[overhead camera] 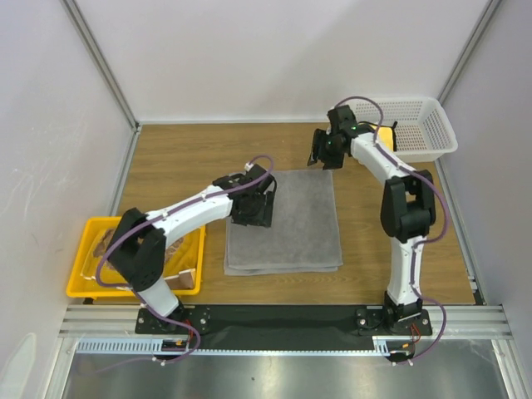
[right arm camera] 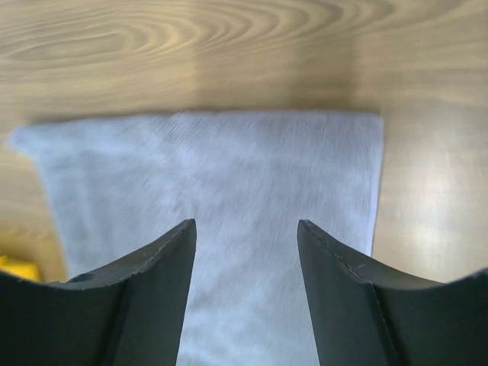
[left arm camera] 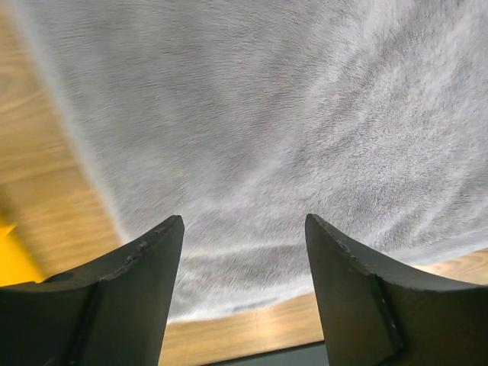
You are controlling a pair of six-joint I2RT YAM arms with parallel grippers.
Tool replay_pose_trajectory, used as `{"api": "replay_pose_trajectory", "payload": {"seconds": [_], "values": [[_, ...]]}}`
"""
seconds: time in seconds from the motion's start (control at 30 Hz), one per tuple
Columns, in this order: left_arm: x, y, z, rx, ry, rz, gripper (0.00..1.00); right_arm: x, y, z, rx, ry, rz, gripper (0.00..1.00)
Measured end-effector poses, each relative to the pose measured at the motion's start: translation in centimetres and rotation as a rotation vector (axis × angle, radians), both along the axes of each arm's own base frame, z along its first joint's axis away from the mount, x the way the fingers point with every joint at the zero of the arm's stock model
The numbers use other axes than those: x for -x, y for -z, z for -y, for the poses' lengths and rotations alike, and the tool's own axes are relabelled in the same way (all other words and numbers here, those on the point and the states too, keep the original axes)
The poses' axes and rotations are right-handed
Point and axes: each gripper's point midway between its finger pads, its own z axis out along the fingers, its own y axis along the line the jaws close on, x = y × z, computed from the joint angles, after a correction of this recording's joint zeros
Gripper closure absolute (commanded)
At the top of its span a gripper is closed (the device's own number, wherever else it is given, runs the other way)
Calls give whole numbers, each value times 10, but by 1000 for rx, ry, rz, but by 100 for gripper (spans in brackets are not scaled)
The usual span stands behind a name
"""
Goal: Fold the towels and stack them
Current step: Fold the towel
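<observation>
The robot's left gripper, with its fingers open, will next move back and down onto the grey towel's near corner by the yellow tray (left arm camera: 175,313).
The grey towel (overhead camera: 287,223) lies folded flat in the middle of the table. It fills the left wrist view (left arm camera: 267,114) and shows in the right wrist view (right arm camera: 229,175). My left gripper (overhead camera: 253,206) hovers open over the towel's left part (left arm camera: 244,221), holding nothing. My right gripper (overhead camera: 324,150) is open and empty above the towel's far right corner (right arm camera: 245,225). A bit of yellow cloth (overhead camera: 386,135) shows in the white basket behind the right arm. A brown and orange cloth (overhead camera: 181,259) lies in the yellow tray, mostly hidden by the left arm.
The yellow tray (overhead camera: 83,278) stands at the near left. The white mesh basket (overhead camera: 428,125) stands at the far right corner. Bare wooden table (overhead camera: 183,158) surrounds the towel. White walls and metal posts enclose the table.
</observation>
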Motion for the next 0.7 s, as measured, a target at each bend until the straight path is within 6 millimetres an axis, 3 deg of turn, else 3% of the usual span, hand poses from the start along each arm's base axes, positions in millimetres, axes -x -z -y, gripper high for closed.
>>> {"api": "replay_pose_trajectory", "payload": {"seconds": [0.1,0.2,0.3,0.47,0.57,0.7], "values": [[-1,-17,-14,9,-64,25,28,20,-32,6,-32,5,43,37],[-3,-25,-34,20,-142,36,30,48,-44,16,-49,34,36,37],[-4,-20,-54,10,-197,24,30,82,-34,26,-58,80,-15,35],[4,-7,-73,-13,-227,0,30,144,5,38,-61,171,-161,34],[25,3,-80,2,-232,-24,30,175,17,38,-52,212,-215,30],[56,15,-91,44,-293,-59,30,207,12,37,-80,256,-228,27]]}}
